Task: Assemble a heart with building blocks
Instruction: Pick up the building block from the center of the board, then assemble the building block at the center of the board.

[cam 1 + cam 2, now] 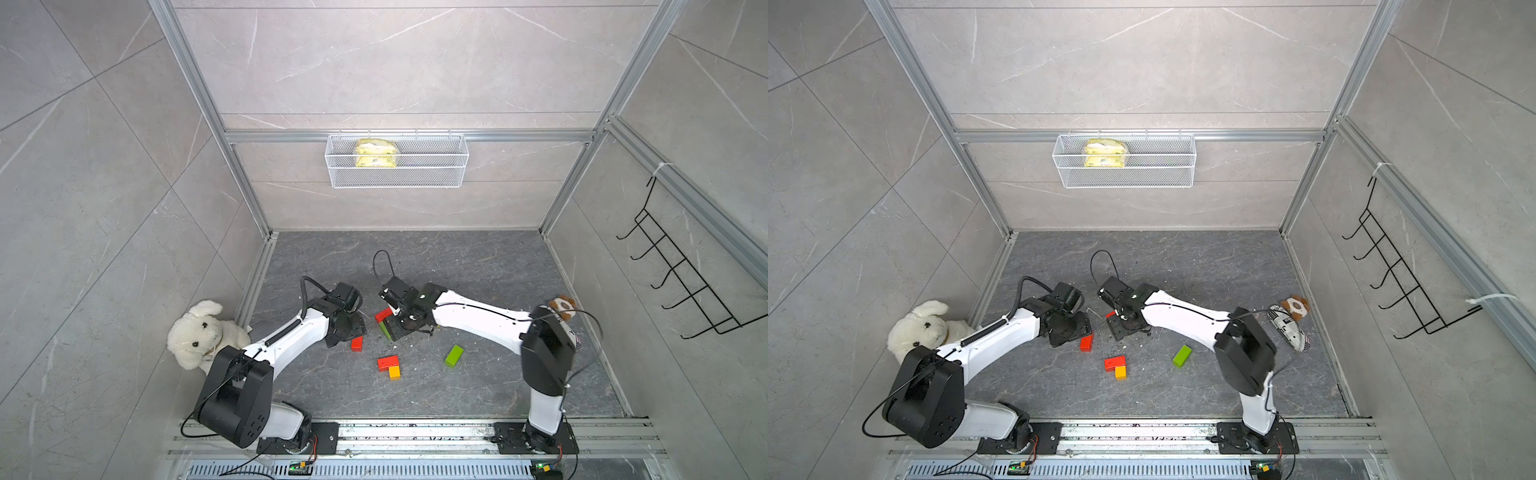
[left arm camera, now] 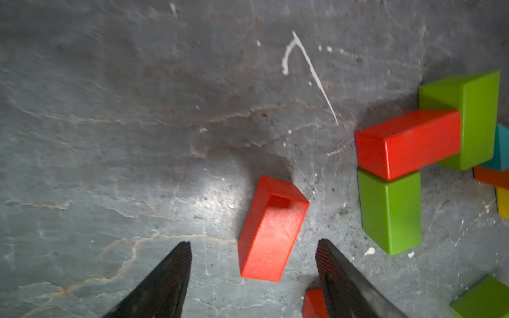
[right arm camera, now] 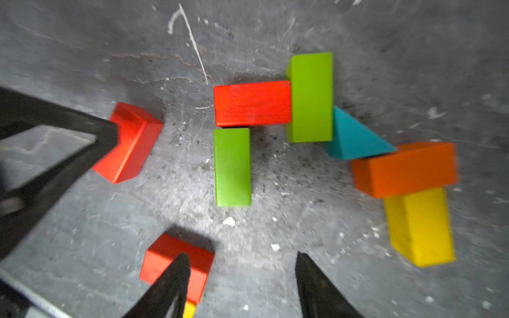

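The left gripper will next turn slightly and lower its fingers astride the long sides of the loose red block (image 1: 357, 344) (image 2: 273, 233), because the block lies below, at a slant to the fingers.
The partly built heart shows in the right wrist view: a red block (image 3: 252, 103), two green blocks (image 3: 309, 96) (image 3: 232, 166), a teal triangle (image 3: 355, 137), an orange block (image 3: 405, 168) and a yellow block (image 3: 418, 225), all touching in a chain. My left gripper (image 2: 254, 242) is open, and a loose red block (image 2: 272, 231) lies on the floor just ahead of its fingertips. My right gripper (image 3: 241, 254) is open and empty above the blocks. Nearer the front, another red block (image 1: 387, 363) touches a yellow-orange cube (image 1: 395, 372). A green block (image 1: 454, 355) lies alone.
A white plush toy (image 1: 199, 336) sits against the left wall by the left arm. A small brown plush (image 1: 1296, 307) and a newsprint-patterned object (image 1: 1289, 328) lie at the right wall. A wire basket (image 1: 397, 160) and a black hook rack (image 1: 681, 266) hang on the walls.
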Controlling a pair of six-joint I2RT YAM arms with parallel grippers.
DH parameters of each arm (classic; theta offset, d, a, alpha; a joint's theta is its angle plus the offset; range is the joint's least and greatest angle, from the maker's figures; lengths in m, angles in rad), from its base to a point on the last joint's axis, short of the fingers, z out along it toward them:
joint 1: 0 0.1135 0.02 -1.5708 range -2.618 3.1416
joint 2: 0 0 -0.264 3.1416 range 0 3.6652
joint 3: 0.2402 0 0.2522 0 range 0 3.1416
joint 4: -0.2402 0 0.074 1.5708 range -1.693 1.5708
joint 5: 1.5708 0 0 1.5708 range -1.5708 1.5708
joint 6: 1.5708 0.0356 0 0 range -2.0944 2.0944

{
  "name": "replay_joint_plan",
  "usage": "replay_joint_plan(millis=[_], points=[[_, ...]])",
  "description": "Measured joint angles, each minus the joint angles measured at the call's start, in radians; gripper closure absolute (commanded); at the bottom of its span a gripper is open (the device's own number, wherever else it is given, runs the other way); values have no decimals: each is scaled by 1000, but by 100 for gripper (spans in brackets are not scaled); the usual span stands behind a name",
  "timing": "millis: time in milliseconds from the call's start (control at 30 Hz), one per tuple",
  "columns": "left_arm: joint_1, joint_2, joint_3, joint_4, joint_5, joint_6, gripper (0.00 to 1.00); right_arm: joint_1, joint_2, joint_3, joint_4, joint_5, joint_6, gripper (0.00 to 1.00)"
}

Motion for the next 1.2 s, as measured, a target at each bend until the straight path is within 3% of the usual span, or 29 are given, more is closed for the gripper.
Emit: replay_joint_plan(millis=[133, 267, 667, 833, 1000, 1200], points=[[-45, 63, 35, -27, -27, 19, 23, -35, -209, -111, 2, 32, 43, 33], [-61, 112, 59, -47, -58, 33, 27, -92, -314, -232, -6, 57, 80, 35], [-112, 192, 92, -69, -124, 44, 49, -127, -394, -352, -14, 62, 134, 49], [-117, 201, 92, -69, -134, 45, 65, -141, -425, -352, -14, 61, 138, 58], [-124, 190, 92, -76, -160, 45, 83, -141, -444, -356, -14, 51, 146, 59], [-159, 122, 117, -141, -217, 74, 88, -173, -509, -391, -6, 51, 169, 59]])
